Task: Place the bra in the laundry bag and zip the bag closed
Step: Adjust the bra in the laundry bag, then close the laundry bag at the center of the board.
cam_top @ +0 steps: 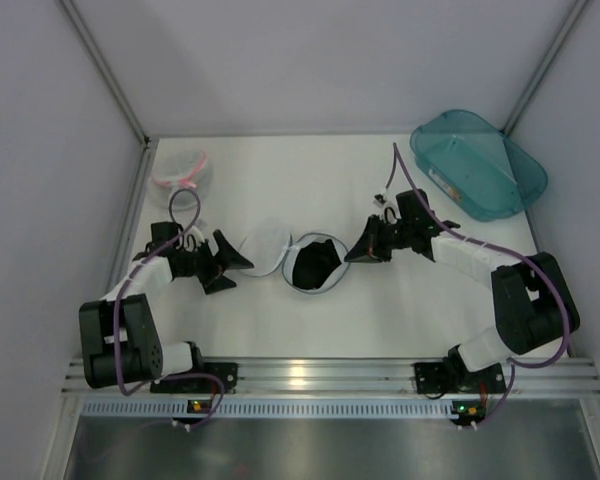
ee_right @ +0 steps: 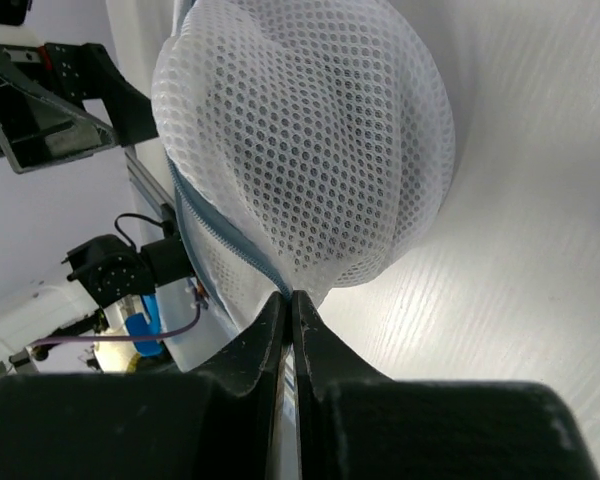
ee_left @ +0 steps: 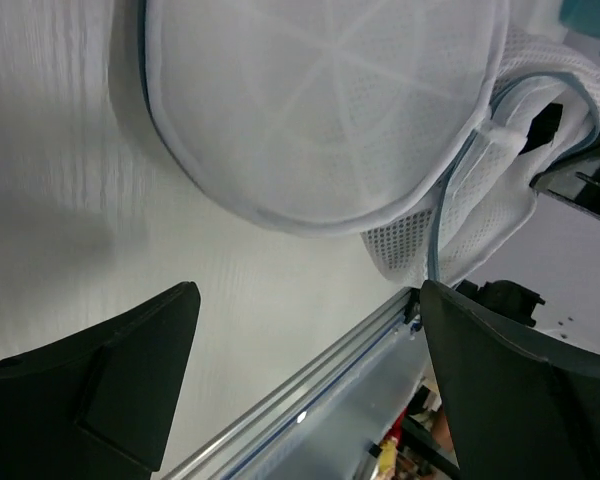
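Note:
My left gripper moves outward and onto the lid's grey zip rim (cam_top: 244,273) (ee_left: 173,163) next, since that rim lies just outward of the gripper's wide-open, empty fingers.
The laundry bag (cam_top: 267,247) lies open at the table's middle, its white lid half to the left. The black bra (cam_top: 315,265) rests in the right half. My left gripper (cam_top: 236,262) hovers just left of the lid, jaws wide apart and empty. In the left wrist view the lid (ee_left: 320,100) fills the top, beyond my left gripper (ee_left: 310,330). My right gripper (cam_top: 357,253) sits at the bag's right edge. In the right wrist view the domed mesh (ee_right: 310,150) rises ahead, and my right gripper (ee_right: 291,298) is shut on its rim by the grey zip (ee_right: 220,235).
A teal plastic bin (cam_top: 477,163) stands at the back right. A round mesh bag with a pink rim (cam_top: 183,172) sits at the back left by the wall. An aluminium rail (cam_top: 330,375) runs along the near edge behind both arm bases.

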Robot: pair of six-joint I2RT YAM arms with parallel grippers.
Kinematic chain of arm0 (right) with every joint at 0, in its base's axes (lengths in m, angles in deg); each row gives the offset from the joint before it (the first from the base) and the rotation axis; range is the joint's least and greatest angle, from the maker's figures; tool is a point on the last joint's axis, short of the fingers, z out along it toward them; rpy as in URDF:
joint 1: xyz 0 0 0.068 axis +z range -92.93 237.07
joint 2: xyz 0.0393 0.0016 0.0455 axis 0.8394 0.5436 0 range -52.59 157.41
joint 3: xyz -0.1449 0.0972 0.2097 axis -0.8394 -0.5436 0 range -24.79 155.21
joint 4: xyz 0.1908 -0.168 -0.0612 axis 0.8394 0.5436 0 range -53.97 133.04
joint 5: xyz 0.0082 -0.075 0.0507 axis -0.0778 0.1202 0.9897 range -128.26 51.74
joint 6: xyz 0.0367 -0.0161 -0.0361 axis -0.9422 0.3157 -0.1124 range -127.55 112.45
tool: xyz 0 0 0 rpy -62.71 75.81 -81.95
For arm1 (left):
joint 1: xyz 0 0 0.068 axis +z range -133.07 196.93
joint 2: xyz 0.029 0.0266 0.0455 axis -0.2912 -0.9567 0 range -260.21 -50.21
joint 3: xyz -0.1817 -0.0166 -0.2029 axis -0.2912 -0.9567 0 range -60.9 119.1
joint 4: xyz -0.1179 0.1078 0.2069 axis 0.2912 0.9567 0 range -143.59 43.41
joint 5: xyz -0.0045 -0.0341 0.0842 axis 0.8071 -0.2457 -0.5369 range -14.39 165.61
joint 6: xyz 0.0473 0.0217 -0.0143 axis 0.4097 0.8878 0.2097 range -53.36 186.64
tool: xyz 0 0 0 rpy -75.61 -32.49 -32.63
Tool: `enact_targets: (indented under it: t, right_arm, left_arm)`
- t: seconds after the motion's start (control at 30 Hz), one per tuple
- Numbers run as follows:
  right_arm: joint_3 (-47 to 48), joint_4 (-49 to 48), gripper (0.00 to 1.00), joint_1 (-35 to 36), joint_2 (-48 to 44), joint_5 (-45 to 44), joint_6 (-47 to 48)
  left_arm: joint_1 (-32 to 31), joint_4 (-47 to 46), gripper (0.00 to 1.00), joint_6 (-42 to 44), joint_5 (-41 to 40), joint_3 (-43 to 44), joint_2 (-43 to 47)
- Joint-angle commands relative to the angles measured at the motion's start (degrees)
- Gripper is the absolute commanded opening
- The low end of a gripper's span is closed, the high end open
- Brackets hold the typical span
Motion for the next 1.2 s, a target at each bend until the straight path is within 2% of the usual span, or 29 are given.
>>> enact_targets:
  t: [0.0, 0.17, 0.3, 0.4, 0.47, 0.6, 0.63, 0.87, 0.9, 0.93, 1.0, 1.03, 1.1, 1.17]
  right_arm:
    - [-0.7, -4.0, 0.04, -0.8, -2.4, 0.6, -3.1]
    - [-1.4, -4.8, 0.04, -0.7, -1.1, 0.4, -4.5]
    - [-1.1, -4.8, 0.04, -0.7, 0.0, 1.0, -4.7]
    - [-1.1, -5.0, 0.04, -0.5, 0.5, 1.4, -4.9]
    - [-0.9, -4.8, 0.06, -0.1, 0.4, 1.6, -5.1]
    - [-1.6, -5.5, 0.08, 1.1, 0.2, 0.9, -5.3]
    - [-2.0, -5.5, 0.11, 1.4, -0.1, 0.6, -5.4]
    - [-1.4, -6.2, 0.2, 2.9, -0.5, 0.7, -4.9]
    - [-0.8, -4.9, 0.23, 2.9, -0.5, 0.7, -4.2]
    - [0.4, -4.4, 0.3, 2.9, -0.6, 0.5, -3.5]
    - [1.6, -3.4, 0.37, 2.9, -0.8, 0.8, -1.6]
    - [2.9, -2.8, 0.44, 2.7, -0.9, 1.2, -1.0]
    - [4.4, -1.9, 0.49, 1.4, -1.0, 2.6, 1.1]
    - [6.7, -0.7, 0.6, -0.7, -1.2, 3.5, 2.7]
  left_arm:
    - [1.4, -5.3, 0.98, -5.9, 4.0, -3.7, 3.4]
    - [1.2, -11.8, 0.97, -12.9, 0.2, -8.6, 0.3]
    - [-0.5, -18.1, 0.95, -14.8, -2.0, -7.5, -6.8]
    - [-1.4, -26.4, 0.91, -18.8, -2.0, -6.8, -11.9]
    - [-2.0, -32.3, 0.84, -20.7, -1.9, -6.5, -13.5]
    - [-3.5, -36.9, 0.75, -23.5, -2.2, -2.5, -15.6]
    - [-3.7, -37.4, 0.72, -23.6, -2.2, -1.5, -15.7]
    - [-6.0, -40.2, 0.39, -21.8, 0.7, 5.4, -15.4]
    - [-6.5, -40.2, 0.24, -20.4, 1.1, 6.0, -15.3]
    - [-6.9, -40.2, 0.16, -19.7, 1.6, 6.5, -15.3]
    - [-8.0, -40.2, 0.0, -17.0, 3.4, 8.3, -15.1]
    - [-8.4, -40.2, 0.0, -15.8, 4.1, 8.9, -14.9]
    - [-9.0, -40.2, 0.0, -11.5, 6.7, 10.7, -14.1]
    - [-11.9, -39.2, 0.0, -7.5, 8.9, 12.8, -12.7]
